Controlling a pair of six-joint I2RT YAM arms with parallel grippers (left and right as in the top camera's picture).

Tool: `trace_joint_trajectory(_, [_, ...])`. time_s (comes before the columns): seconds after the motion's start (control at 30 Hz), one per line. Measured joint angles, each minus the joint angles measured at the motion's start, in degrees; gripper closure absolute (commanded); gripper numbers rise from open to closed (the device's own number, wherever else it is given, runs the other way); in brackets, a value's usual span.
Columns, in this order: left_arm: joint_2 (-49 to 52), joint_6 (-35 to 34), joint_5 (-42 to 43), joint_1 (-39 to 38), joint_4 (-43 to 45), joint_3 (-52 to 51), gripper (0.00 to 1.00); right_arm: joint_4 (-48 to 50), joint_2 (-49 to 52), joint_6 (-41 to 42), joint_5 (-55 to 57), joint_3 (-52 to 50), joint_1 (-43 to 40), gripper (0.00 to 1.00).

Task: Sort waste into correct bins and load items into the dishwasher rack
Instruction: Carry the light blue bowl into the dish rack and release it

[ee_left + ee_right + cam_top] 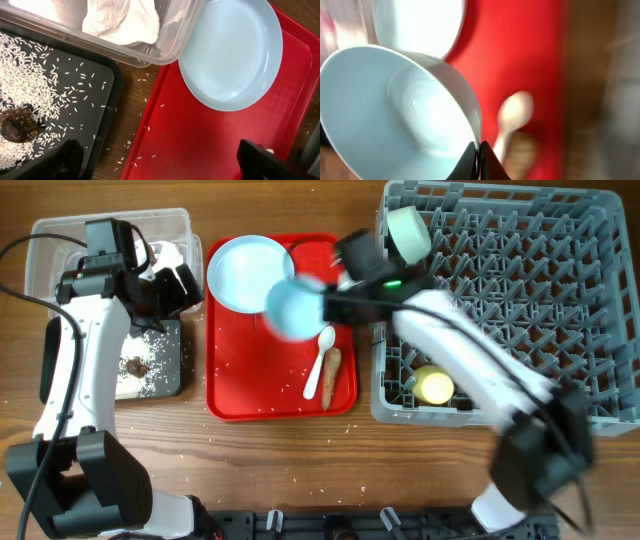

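Observation:
My right gripper should next swing to the right in the overhead view, to the free rack wires by the yellow cup, and let go of the bowl there.
My right gripper (325, 305) (480, 161) is shut on the rim of the pale blue bowl (293, 310) (395, 115) and holds it above the red tray. The pale blue plate (245, 270) (230, 55), white spoon (322, 360) (512, 120) and brown root piece (331, 375) lie on that tray. My left gripper (175, 285) (165, 162) is open and empty over the gap between the black tray (172, 375) (95, 95) and the red tray. The tissue (122, 20) lies in the clear tub (60, 235). Rice (30, 75) and the brown lump (17, 125) lie in the black tray. The sauce packet is out of view.
The grey rack (540, 300) stands at the right and holds the pale green bowl (408, 232) and the yellow cup (435, 385). The red tray (240, 395) (200, 140) sits in the middle. Stray rice grains lie on the wood and on the red tray.

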Motion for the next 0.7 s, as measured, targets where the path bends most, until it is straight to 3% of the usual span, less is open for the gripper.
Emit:
trace_joint_trajectory(0.17, [0.0,0.0,0.0,0.0,0.0,0.0,0.00,-12.7,-13.0,0.6,25.7,1.3,-3.1,0.96])
trace_joint_trajectory(0.37, [0.0,0.0,0.0,0.0,0.0,0.0,0.00,-22.0,-9.8,3.6,53.4,-1.2,-3.1,0.96])
trace_joint_trajectory(0.53, [0.0,0.0,0.0,0.0,0.0,0.0,0.00,-17.6,-3.6,0.2,68.1,-2.1,-3.1,0.96])
trace_joint_trajectory(0.7, [0.0,0.0,0.0,0.0,-0.1,0.0,0.00,-9.4,0.2,-9.5,71.8,-2.1,-2.8,0.96])
